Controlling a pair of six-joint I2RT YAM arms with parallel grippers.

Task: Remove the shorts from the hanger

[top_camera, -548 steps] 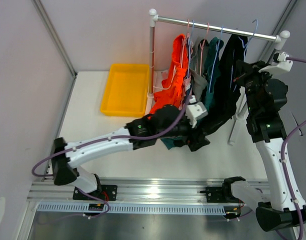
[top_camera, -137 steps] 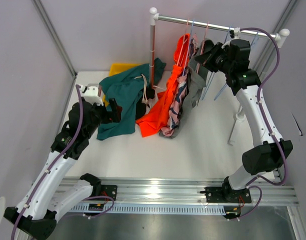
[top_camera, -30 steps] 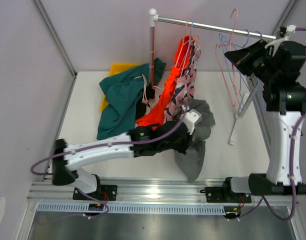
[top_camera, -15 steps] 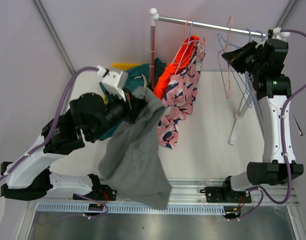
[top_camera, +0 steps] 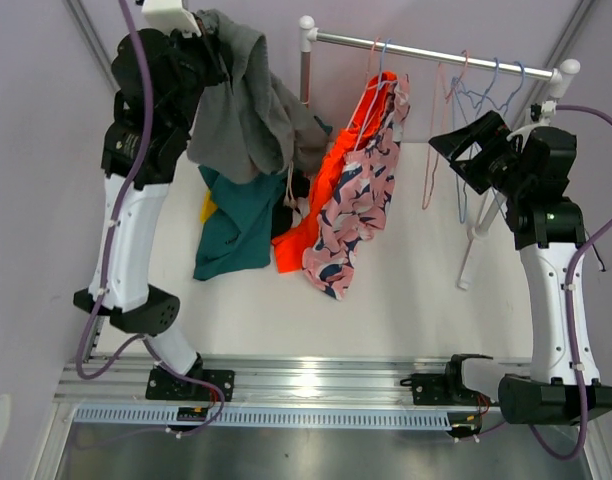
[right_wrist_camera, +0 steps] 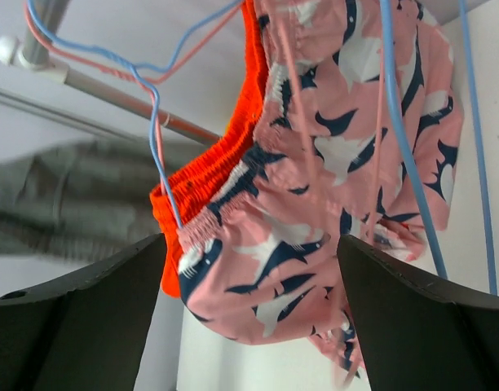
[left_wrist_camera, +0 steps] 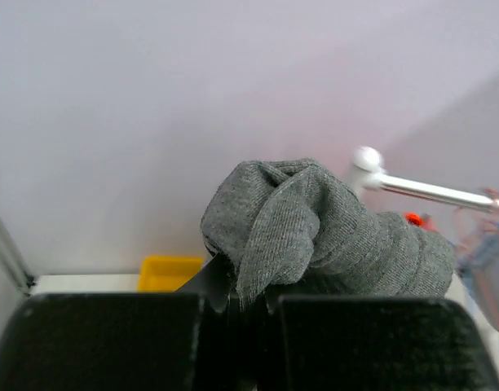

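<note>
I should next move my right gripper left in the top view, onto the blue hanger's near arm, bare above the pink shorts (right_wrist_camera: 315,212).
My left gripper (top_camera: 208,28) is raised high at the back left, shut on the grey shorts (top_camera: 251,110), which dangle from it; in the left wrist view the grey shorts (left_wrist_camera: 315,236) bunch just above the closed fingers (left_wrist_camera: 152,342). The orange shorts (top_camera: 331,190) and the pink shorts with navy pattern (top_camera: 358,205) hang on hangers from the rail (top_camera: 426,50). My right gripper (top_camera: 461,158) is open to the right of them, holding nothing; its view shows the pink shorts (right_wrist_camera: 315,212) and orange shorts (right_wrist_camera: 209,179) ahead of the jaws. Dark teal shorts (top_camera: 231,225) and black shorts (top_camera: 286,215) lie on the table.
Empty blue hangers (top_camera: 481,98) and a pink hanger (top_camera: 434,150) hang at the rail's right end. The rack's right leg (top_camera: 474,245) stands by my right arm. A yellow tray (top_camera: 204,208) is mostly covered by the teal shorts.
My left arm swung the grey shorts up and back to the far left. My right gripper opened, let go of the pink hanger and dropped below the rail.
</note>
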